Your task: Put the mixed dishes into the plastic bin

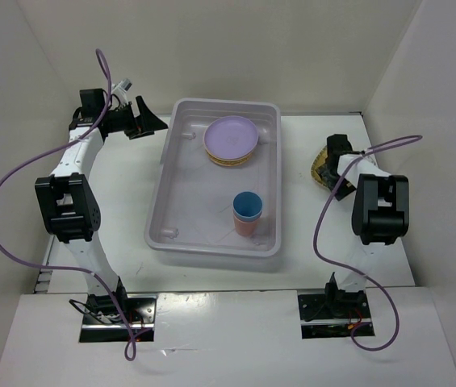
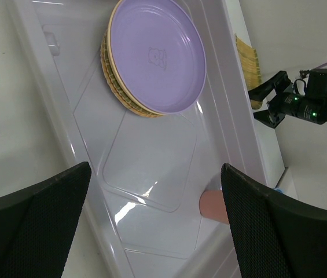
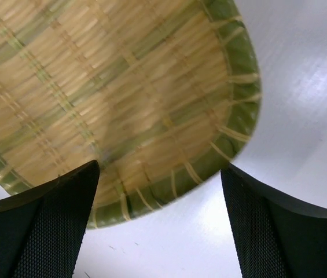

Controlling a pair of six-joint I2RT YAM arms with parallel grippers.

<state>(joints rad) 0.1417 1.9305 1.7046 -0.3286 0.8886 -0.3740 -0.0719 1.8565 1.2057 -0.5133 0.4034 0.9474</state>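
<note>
The plate's rim runs finger to finger here. My right gripper will shift to the right in the top view, onto the plate's edge away from the bin [image 3: 245, 95].
The plastic bin [image 1: 211, 242] sits mid-table. In it a lavender plate [image 1: 231, 136] lies on a stack of orange-tan plates, and a blue cup [image 1: 248, 205] is nested in a salmon-pink cup [image 1: 244, 226]. The left wrist view shows the lavender plate [image 2: 157, 55], the bin [image 2: 169, 162] and the pink cup [image 2: 214, 205]. My left gripper [image 1: 148, 122] is open and empty beside the bin's far left corner. A yellow woven plate [image 1: 323, 171] lies on the table right of the bin; it fills the right wrist view [image 3: 111, 92]. My right gripper [image 1: 339, 165] hovers open over its edge.
White walls enclose the table on the left, back and right. The right arm [image 2: 302, 104] shows past the bin's far wall in the left wrist view. Purple cables loop beside both arms.
</note>
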